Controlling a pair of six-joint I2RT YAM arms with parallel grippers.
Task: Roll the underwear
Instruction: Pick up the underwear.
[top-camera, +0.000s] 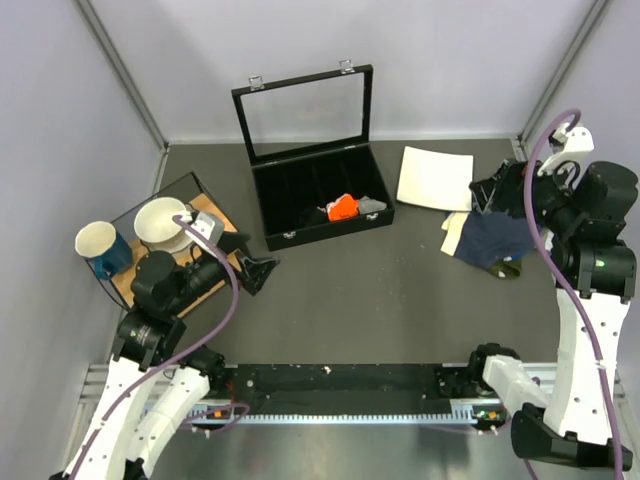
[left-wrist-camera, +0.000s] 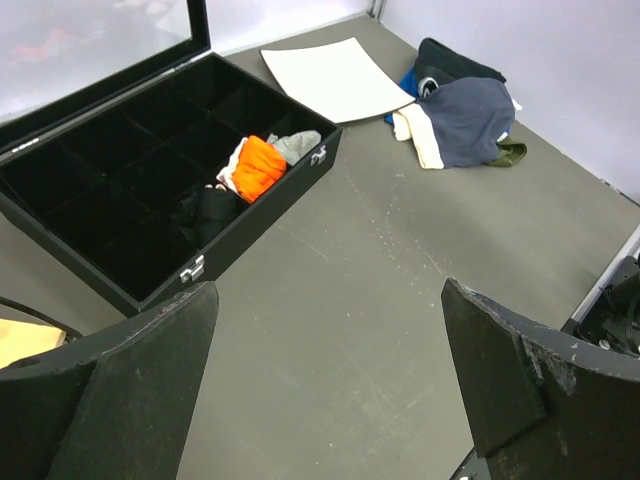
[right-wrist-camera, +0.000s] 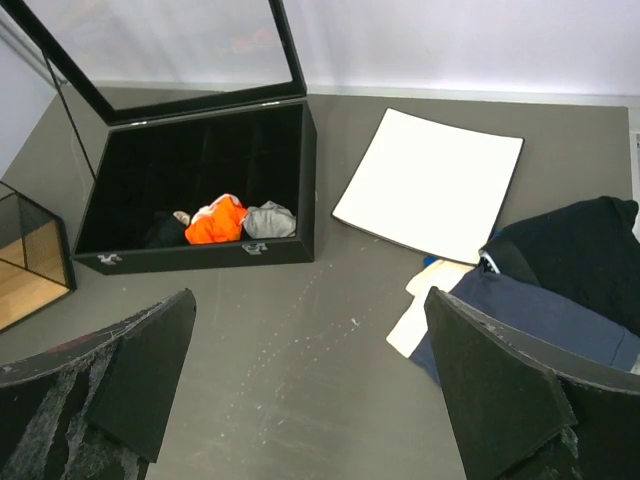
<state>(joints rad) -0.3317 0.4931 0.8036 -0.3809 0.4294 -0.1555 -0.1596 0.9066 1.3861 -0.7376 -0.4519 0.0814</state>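
Next, my right gripper lowers its open fingers onto the near end of the pale waistband (top-camera: 451, 243) (right-wrist-camera: 404, 335) and closes, since it lies below, exposed beside bare table.
The underwear (top-camera: 492, 240), dark navy with a pale beige waistband, lies crumpled on the table at the right, on a small pile of clothes. It also shows in the left wrist view (left-wrist-camera: 468, 118) and the right wrist view (right-wrist-camera: 545, 312). My right gripper (top-camera: 487, 200) is open and empty, held above the far left edge of that pile; in its own view (right-wrist-camera: 310, 310) the jaws stand wide over the edge of the pile, the right jaw over the clothes. My left gripper (top-camera: 262, 270) is open and empty at the left, near the black case; in its own view (left-wrist-camera: 330, 300) its jaws are wide apart.
A black compartment case (top-camera: 320, 190) with its glass lid raised holds an orange cloth (top-camera: 343, 207), a grey cloth (top-camera: 371, 205) and a dark one. A white board (top-camera: 435, 178) lies by the pile. A black garment (right-wrist-camera: 575, 240) lies behind the underwear. A bowl (top-camera: 162, 222) and a mug (top-camera: 98, 243) stand at the left.
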